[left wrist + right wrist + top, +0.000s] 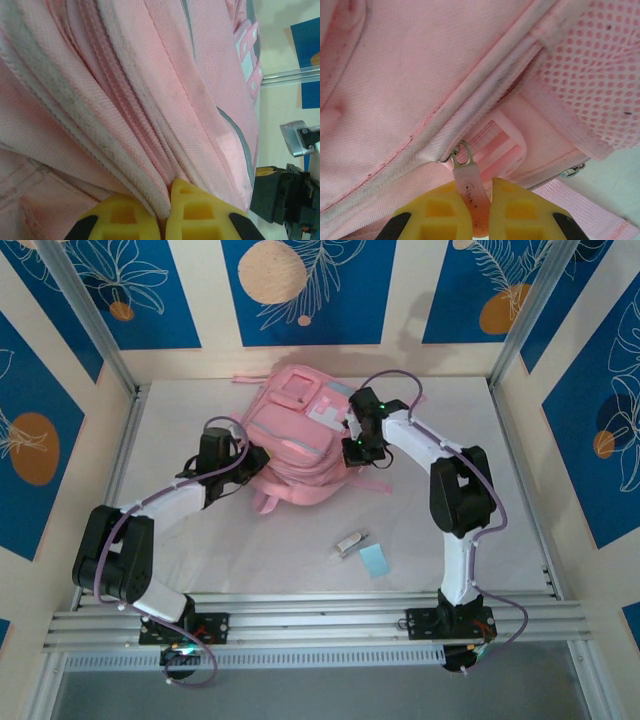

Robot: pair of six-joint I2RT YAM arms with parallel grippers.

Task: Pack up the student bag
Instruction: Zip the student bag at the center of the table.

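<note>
The mesh pocket's edge lies outward of the right gripper's fingers, so the right gripper needs to move outward along the bag's zipper toward that edge next and release the zipper's pull tab there.
The student bag, a big pink backpack with pale patches, lies flat at the back middle of the table. My left gripper is at its left side. In the left wrist view the yellow fingers are shut on a fold of the bag's grey-white edge trim. My right gripper is at the bag's right side. It is shut on a pink zipper pull tab that hangs from a metal ring, beside a pink strap buckle.
A small white tube and a pale blue square card lie on the white tabletop in front of the bag. Metal frame posts and patterned walls ring the table. The right arm's dark body shows beyond the bag.
</note>
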